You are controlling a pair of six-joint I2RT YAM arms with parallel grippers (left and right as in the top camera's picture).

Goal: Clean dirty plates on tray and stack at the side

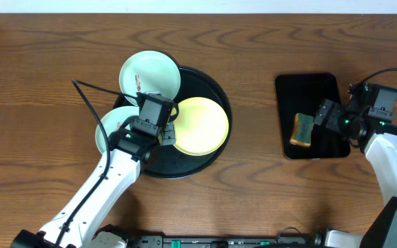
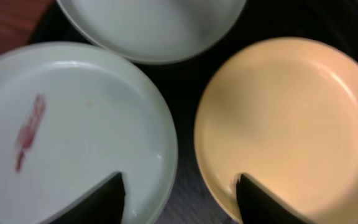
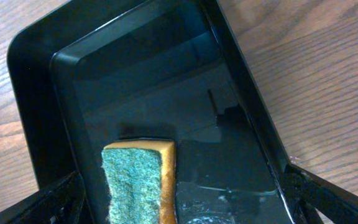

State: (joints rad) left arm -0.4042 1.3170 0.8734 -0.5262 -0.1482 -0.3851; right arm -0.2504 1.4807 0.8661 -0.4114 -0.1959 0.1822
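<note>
My right gripper lifts from the rectangular tray next and lowers to the yellow plate's far rim (image 1: 205, 99), where empty tray shows alongside.
The round black tray (image 1: 209, 83) holds three plates. A mint plate (image 1: 150, 72) with a small red smear lies at its upper left rim. A second mint plate (image 1: 110, 124), with a red smear (image 2: 28, 130), lies at its left rim, partly under my left arm. The yellow plate (image 1: 202, 124) lies on the right. My left gripper (image 1: 169, 131) is open and empty, low over the gap between the smeared mint plate (image 2: 73, 124) and the yellow plate (image 2: 291, 118). My right gripper (image 1: 317, 124) is open and empty.
A smaller black rectangular tray (image 1: 316, 86) stands at the right with a green-and-yellow sponge (image 1: 303, 129) in it. In the right wrist view the sponge (image 3: 138, 183) lies between the wide-open fingers (image 3: 185, 205), nearer the left one. The table is brown wood.
</note>
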